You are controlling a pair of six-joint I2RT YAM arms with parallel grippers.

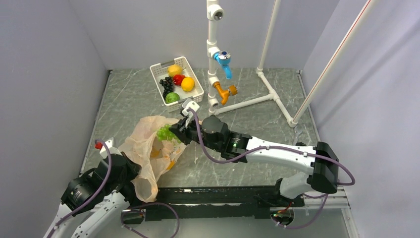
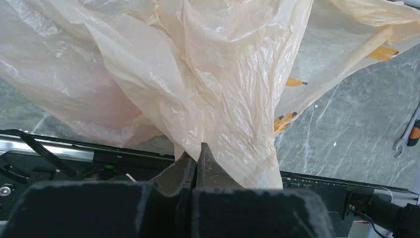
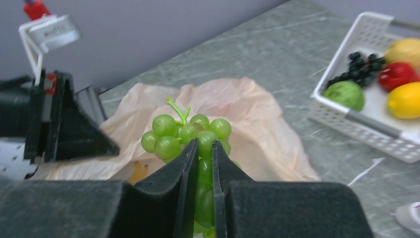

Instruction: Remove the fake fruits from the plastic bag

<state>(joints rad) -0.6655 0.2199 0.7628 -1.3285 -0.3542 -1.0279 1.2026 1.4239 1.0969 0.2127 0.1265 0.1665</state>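
My right gripper carries the green grape bunch outward over the white basket next, beside the round green fruit, where the basket's bare bottom shows.
The peach-orange plastic bag [image 1: 148, 151] lies crumpled at the near left of the table. My left gripper [image 2: 198, 148] is shut on a bunched fold of the bag [image 2: 218, 84] and holds it up. My right gripper [image 3: 205, 148] is shut on the green grape bunch [image 3: 183, 131] and holds it above the bag [image 3: 257, 124]. In the top view the grape bunch [image 1: 166, 132] hangs at the bag's far edge in front of my right gripper [image 1: 177, 133]. A red apple [image 1: 179, 79] and a round green fruit [image 1: 172, 97] lie in the white basket [image 1: 195, 95]. The dark maroon fruit is not in view.
The white basket also holds a black grape bunch [image 1: 167, 85], a yellow lemon [image 1: 187, 84] and an orange fruit [image 1: 174, 70]. A white pipe frame [image 1: 247, 101] with a blue tap [image 1: 224, 60] and an orange tap [image 1: 225, 92] stands at the back. A wrench [image 2: 408, 134] lies right of the bag.
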